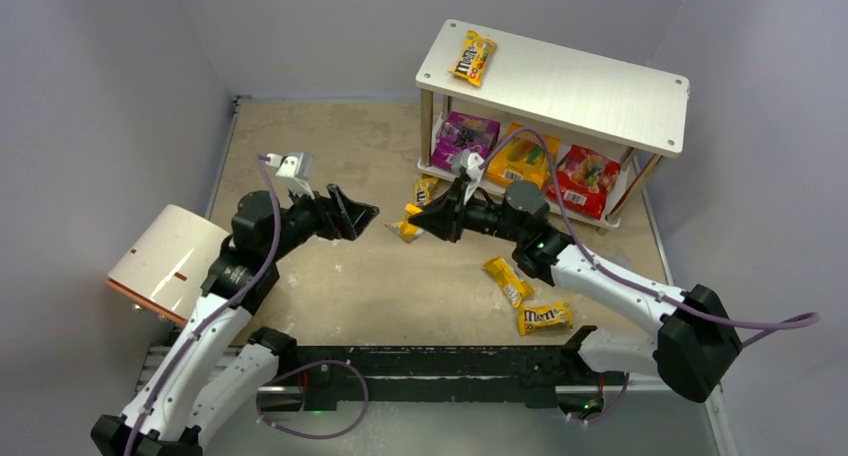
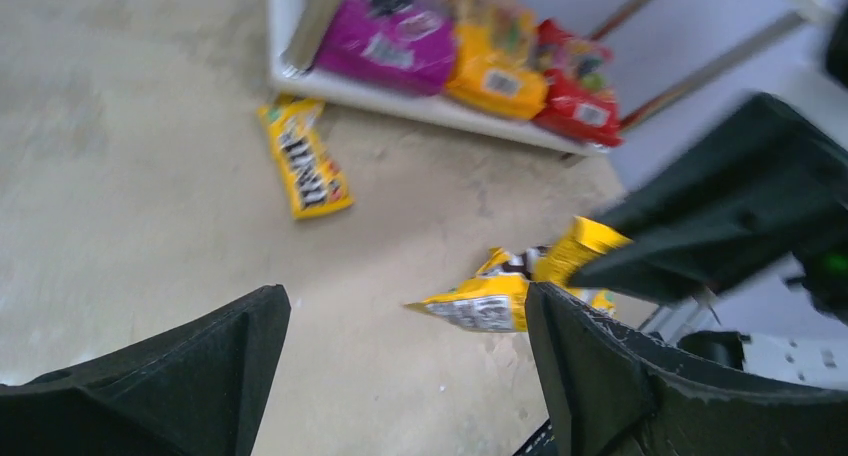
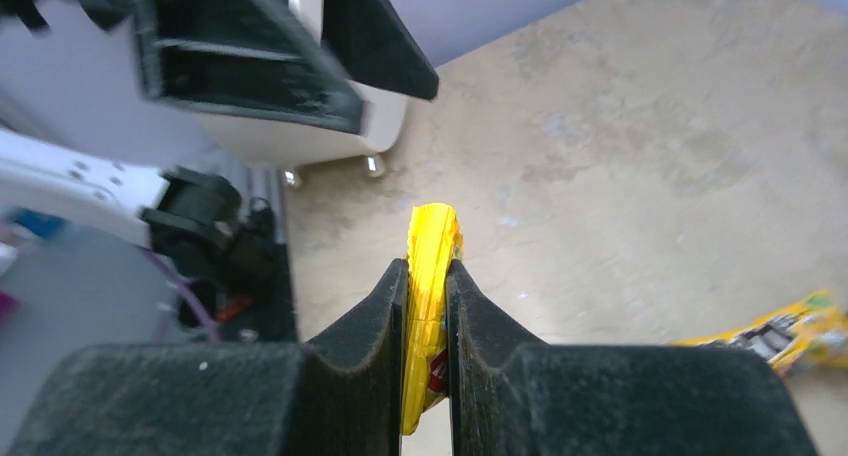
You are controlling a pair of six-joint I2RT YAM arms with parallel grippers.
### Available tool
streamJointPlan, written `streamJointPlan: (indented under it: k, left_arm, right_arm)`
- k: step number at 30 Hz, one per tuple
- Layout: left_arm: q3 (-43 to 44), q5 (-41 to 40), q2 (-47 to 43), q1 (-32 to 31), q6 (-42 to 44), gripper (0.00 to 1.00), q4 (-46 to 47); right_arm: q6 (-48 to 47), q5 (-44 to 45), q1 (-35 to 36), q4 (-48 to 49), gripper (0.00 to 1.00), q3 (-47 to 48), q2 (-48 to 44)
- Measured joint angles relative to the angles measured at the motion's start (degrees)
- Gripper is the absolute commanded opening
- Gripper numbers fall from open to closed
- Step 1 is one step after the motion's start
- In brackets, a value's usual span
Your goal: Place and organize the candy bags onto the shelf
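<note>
The held packet rises outward with my right gripper next, then comes down beside the lone M&M's packet for release. This is because bare top board [image 1: 515,64] there lies outward and above my gripper.
The shelf [image 1: 580,81] stands at the far right. One yellow M&M's packet [image 1: 474,58] lies on its top board. The purple [image 1: 465,136], orange [image 1: 520,156] and red [image 1: 585,181] bags sit on its lower tier, and also show in the left wrist view as purple [image 2: 390,36], orange [image 2: 495,66] and red [image 2: 575,96]. My right gripper [image 1: 428,221] is shut on a yellow packet [image 3: 432,236], held edge-on above the floor. My left gripper [image 1: 358,216] is open and empty, facing it a short gap away, with the held packet [image 2: 490,301] just beyond its right finger [image 2: 600,376].
Loose yellow packets lie on the floor: one by the shelf's left foot [image 1: 425,191] [image 2: 305,161], and two nearer the right arm [image 1: 508,281] [image 1: 545,318]. A white-and-tan cylinder [image 1: 170,261] lies at the left by my left arm. Grey walls enclose the floor.
</note>
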Motion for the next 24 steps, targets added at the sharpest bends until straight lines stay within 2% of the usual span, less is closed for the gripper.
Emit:
streamJointPlan:
  k: [2, 5, 10, 13, 18, 21, 24]
  left_arm:
    - [-2.84, 5.40, -2.97, 0.02, 3.08, 0.93, 7.87]
    - [-4.02, 15.74, -2.19, 0.00, 7.65, 0.93, 16.41]
    - [-7.93, 32.81, 2.23, -0.39, 9.90, 0.94, 31.28]
    - [-9.11, 38.45, 5.79, -1.33, 9.68, 0.94, 35.95]
    - [-9.11, 43.52, 9.68, -3.08, 9.64, 0.92, 38.99]
    - [-9.14, 44.85, 9.81, -4.42, 9.64, 0.82, 40.39]
    - [-9.14, 44.89, 9.94, -5.68, 9.84, 0.63, 40.33]
  right_arm:
    - [7.45, -3.61, -2.95, 0.61, 0.00, 0.00, 0.46]
    - [15.78, -9.05, -5.16, 0.66, 0.00, 0.00, 0.57]
    - [20.46, -15.26, -4.90, -1.86, 0.00, 1.25, 0.35]
    - [21.86, -17.49, -4.92, -1.99, 0.00, 2.01, 0.11]
    - [23.28, -18.27, -4.92, -2.49, 0.00, 2.97, 0.13]
    - [23.30, -17.75, -4.92, -3.43, 0.00, 4.26, 0.22]
    - [23.47, -17.62, -4.92, -3.10, 0.00, 5.53, 0.22]
